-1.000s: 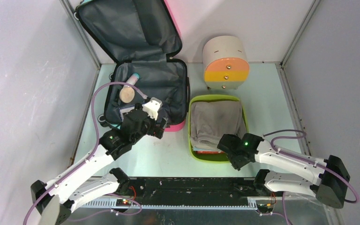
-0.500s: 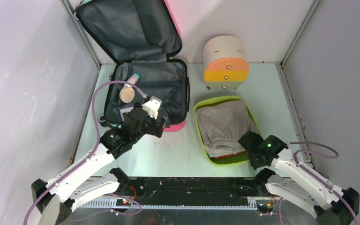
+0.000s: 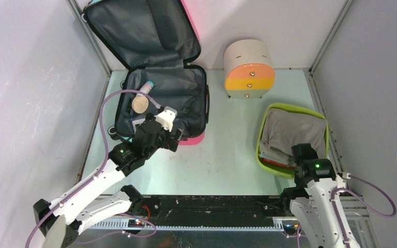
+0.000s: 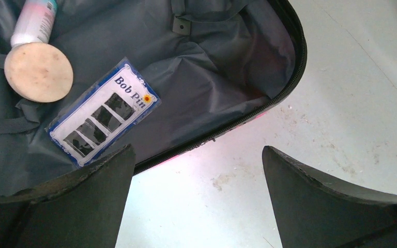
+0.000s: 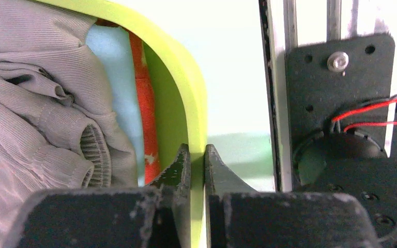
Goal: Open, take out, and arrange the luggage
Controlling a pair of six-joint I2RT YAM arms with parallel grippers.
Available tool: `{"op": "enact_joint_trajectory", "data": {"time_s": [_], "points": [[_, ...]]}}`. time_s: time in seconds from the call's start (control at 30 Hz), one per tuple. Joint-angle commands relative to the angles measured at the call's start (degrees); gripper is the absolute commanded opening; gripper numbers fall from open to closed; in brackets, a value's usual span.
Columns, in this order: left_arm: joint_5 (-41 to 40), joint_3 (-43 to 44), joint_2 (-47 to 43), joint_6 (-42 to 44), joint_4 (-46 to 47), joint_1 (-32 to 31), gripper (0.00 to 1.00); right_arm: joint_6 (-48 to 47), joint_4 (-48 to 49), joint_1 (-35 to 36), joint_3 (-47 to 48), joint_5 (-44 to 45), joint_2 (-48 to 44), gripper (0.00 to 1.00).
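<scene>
The tray sits crooked. Next, my right gripper slides toward the grey side [image 3: 347,140], to its right in the top view, and releases the tray's rim.
The luggage [image 3: 186,88] lies open at the back left, lid up against the wall, dark grey lining showing. Inside lie a tube, a round beige disc [image 3: 140,102] and a blue-edged card [image 4: 103,119] marked "Bob Pin". My left gripper [image 4: 196,170] is open and empty, just over the suitcase's near rim [image 4: 284,88]. My right gripper [image 5: 197,155] is shut on the near wall of the lime-green tray [image 5: 194,103], which stands at the right of the table [image 3: 267,116] with grey folded cloth [image 3: 294,132] in it.
A beige cylinder with an orange-yellow face [image 3: 249,70] stands at the back centre. Grey walls close in left, right and behind. A black rail [image 3: 212,206] runs along the near edge. Red and light-blue items [image 5: 144,98] lie under the cloth.
My right gripper has dragged the green tray from beside the suitcase to the right side of the table, turning it somewhat. The left arm has stayed put.
</scene>
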Motion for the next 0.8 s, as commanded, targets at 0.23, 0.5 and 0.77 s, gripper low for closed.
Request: {"op": "enact_joint_trajectory", "data": {"time_s": [0.23,0.5,0.77], "points": [[-2.7,0.6,-2.7,3.6,1.1,0.0,1.00,-33.3,24.7,-20.8,0.2,8.6,1.6,0.00],[-2.9,0.6,-2.5,3.7,1.2,-0.1,1.00,-44.5,35.3,-28.3,1.4,5.5,3.9,0.00],[-2.6,0.6,-2.6,3.6,1.0,-0.1,1.00,-52.6,42.0,-34.7,4.0,3.8,9.8,0.00]]}}
